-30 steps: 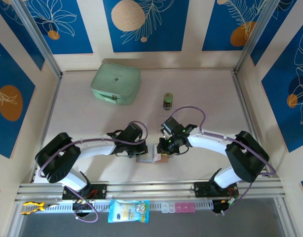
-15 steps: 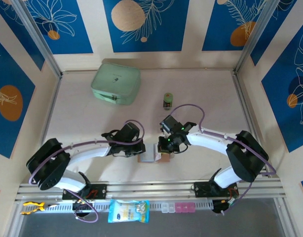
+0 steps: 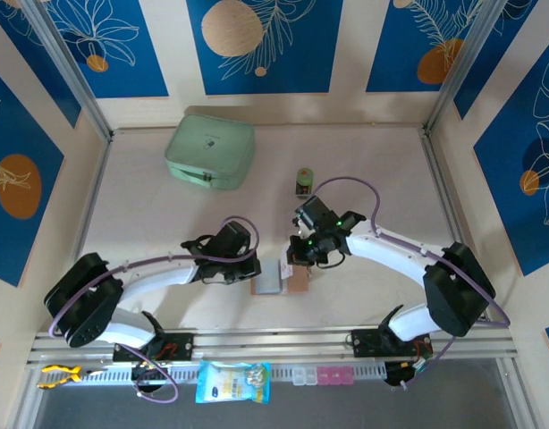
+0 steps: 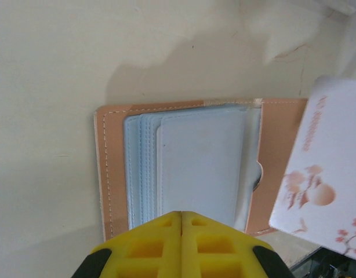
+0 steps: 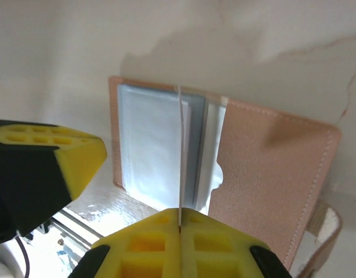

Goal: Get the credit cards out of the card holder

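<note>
The card [image 4: 326,168] is already clear of the holder's pockets, so the robot's right gripper should next carry it outward to the clear plastic box before the green-and-black cylinder and let go of it there.
The card holder [image 3: 276,281] lies open on the table, pinkish-brown with pale grey-blue inner panels [image 4: 201,168]. My left gripper [image 4: 181,214] is shut with nothing between its fingers, its tip over the near edge of those panels. My right gripper [image 5: 180,211] is shut on a credit card [image 4: 326,168], white with pink print. The card is held above the holder's right half [image 5: 271,168] and appears edge-on [image 5: 180,150] in the right wrist view. In the top view the two grippers [image 3: 255,271] [image 3: 299,262] stand on either side of the holder.
A mint-green case [image 3: 210,151] sits at the back left. A small green-and-black cylinder [image 3: 304,181] stands behind the right gripper. A blue packet [image 3: 232,382] and a pink pill box [image 3: 319,375] lie by the near rail.
The right gripper has lifted back from the holder with the card in it. The left arm's elbow has swung left while its gripper stayed at the holder.
</note>
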Motion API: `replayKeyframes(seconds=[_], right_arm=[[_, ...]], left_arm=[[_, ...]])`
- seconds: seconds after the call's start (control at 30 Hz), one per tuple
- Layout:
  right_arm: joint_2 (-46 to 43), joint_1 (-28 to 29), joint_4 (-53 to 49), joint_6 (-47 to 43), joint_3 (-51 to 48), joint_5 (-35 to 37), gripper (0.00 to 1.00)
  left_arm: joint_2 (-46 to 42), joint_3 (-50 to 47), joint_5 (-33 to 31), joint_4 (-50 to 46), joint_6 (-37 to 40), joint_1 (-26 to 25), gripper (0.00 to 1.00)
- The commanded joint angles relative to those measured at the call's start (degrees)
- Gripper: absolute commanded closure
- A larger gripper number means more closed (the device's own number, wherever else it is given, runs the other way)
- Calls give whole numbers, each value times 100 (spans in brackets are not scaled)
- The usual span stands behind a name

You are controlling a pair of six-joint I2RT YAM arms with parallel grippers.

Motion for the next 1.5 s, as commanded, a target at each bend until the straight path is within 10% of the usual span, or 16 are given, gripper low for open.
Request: replayKeyframes(seconds=[0.0, 0.6, 1.47], right_arm=[[-193, -245, -325, -555, 237, -460, 100], [1149, -729, -2557, -7457, 2401, 150, 100], [2963, -1888, -3045, -9302, 4073, 37, 100]], left_arm=[[-165, -127, -133, -173, 64, 70, 99], [-408, -224, -145, -313, 219, 249, 99], [-406, -154, 114, -453, 425, 699, 98]])
